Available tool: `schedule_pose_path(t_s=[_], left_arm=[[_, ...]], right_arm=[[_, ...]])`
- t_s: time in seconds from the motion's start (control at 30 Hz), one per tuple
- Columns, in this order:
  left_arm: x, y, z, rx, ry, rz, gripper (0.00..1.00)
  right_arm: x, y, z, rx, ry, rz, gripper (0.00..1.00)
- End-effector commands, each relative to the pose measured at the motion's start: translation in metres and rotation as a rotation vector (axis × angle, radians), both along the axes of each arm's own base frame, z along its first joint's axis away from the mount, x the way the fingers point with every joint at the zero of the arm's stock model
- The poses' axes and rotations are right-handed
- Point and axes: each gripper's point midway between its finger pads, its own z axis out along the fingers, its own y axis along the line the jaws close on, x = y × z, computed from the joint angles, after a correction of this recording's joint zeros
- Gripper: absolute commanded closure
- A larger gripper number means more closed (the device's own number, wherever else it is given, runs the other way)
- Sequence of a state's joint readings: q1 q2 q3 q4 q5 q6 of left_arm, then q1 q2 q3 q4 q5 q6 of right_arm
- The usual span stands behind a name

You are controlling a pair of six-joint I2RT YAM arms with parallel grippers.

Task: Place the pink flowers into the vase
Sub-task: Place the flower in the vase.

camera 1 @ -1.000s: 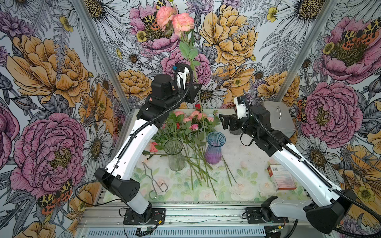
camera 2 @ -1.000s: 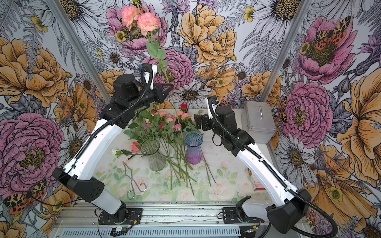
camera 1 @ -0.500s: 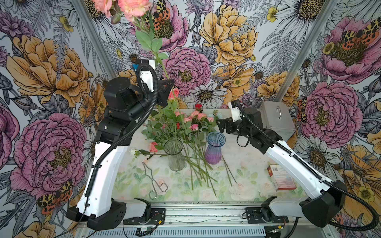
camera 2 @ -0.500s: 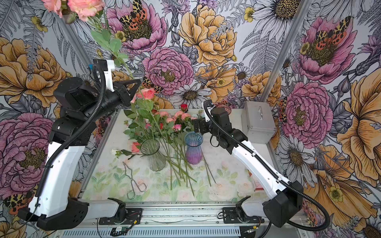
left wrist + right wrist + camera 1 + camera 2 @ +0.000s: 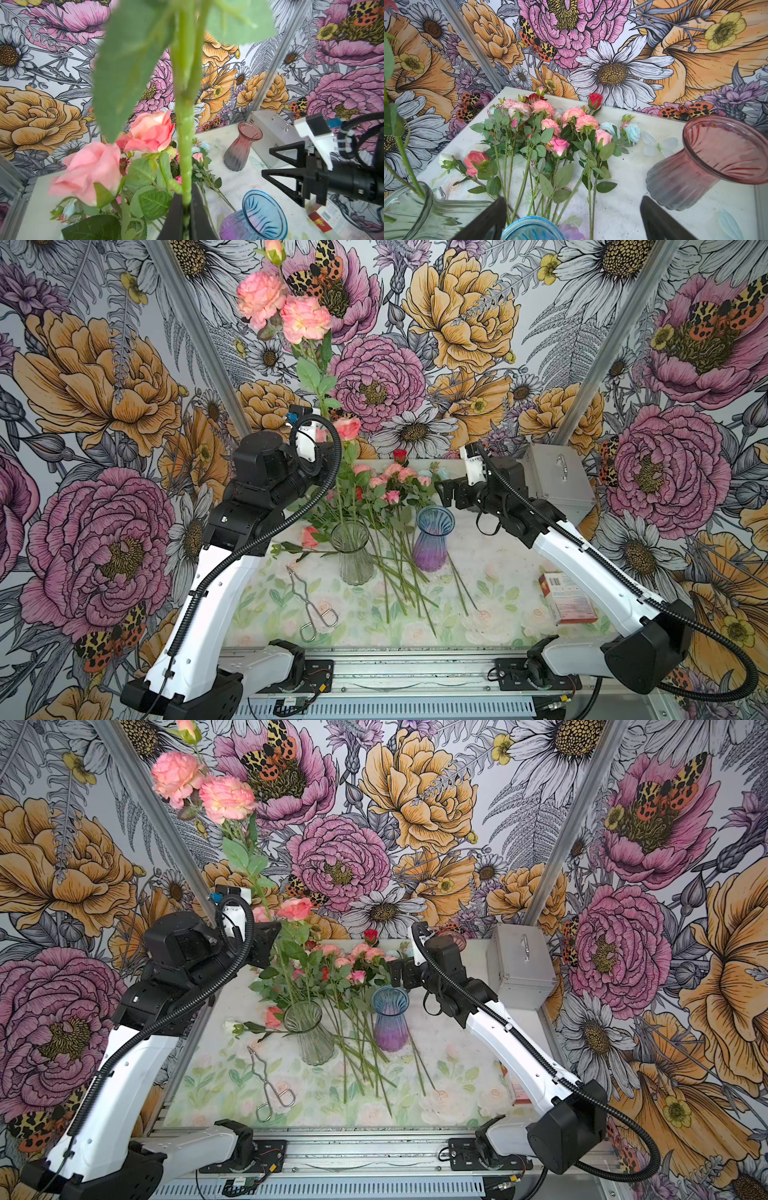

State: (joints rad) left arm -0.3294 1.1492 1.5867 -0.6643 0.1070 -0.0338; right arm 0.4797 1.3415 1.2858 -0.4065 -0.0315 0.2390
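Observation:
The thick green stem in my left gripper, still high above, goes down toward the opening of the clear glass vase (image 5: 351,551) for release next.
My left gripper (image 5: 186,199) is shut on the green stem (image 5: 185,145) of a pink flower, held upright high over the table's back left. Its ruffled pink blooms (image 5: 282,310) (image 5: 203,795) stand against the wall. Just below, two pink roses (image 5: 149,133) (image 5: 347,429) stand with their stems in the clear glass vase (image 5: 351,551) (image 5: 309,1031). More pink flowers (image 5: 390,485) (image 5: 550,124) lie in a pile on the table behind the vases. My right gripper (image 5: 446,493) (image 5: 573,207) is open and empty, just over the blue-purple vase (image 5: 432,537) (image 5: 531,227).
A pink glass vase (image 5: 716,162) (image 5: 241,149) and a silver box (image 5: 557,477) stand at the back right. Metal tongs (image 5: 316,610) lie front left, a red-and-white carton (image 5: 567,601) at the right edge. A red rose (image 5: 400,455) and pale blue blooms (image 5: 631,131) lie among the pile.
My left arm swung to the front and left with the pink flower, then brought it part way back right and lower. The right gripper crept slightly left and stayed open.

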Motion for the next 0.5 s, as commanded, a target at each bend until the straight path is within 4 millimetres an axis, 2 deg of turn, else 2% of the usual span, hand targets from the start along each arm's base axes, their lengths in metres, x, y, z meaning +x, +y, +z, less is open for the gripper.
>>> schedule_pose_path(t_s=[0.0,0.27,0.47], left_arm=[[-0.003,0.019,0.004,0.025,-0.069,0.081,1.00],[-0.013,0.029,-0.006,-0.037,-0.127,0.129,1.00],[-0.015,0.025,-0.035,-0.079,-0.110,0.147,1.00]], right_arm=[[-0.003,-0.001,0.001,0.019,-0.003,0.006,0.01],[-0.018,-0.005,-0.008,0.024,0.044,0.015,0.01],[-0.020,-0.008,-0.020,0.013,0.075,0.010,0.01]])
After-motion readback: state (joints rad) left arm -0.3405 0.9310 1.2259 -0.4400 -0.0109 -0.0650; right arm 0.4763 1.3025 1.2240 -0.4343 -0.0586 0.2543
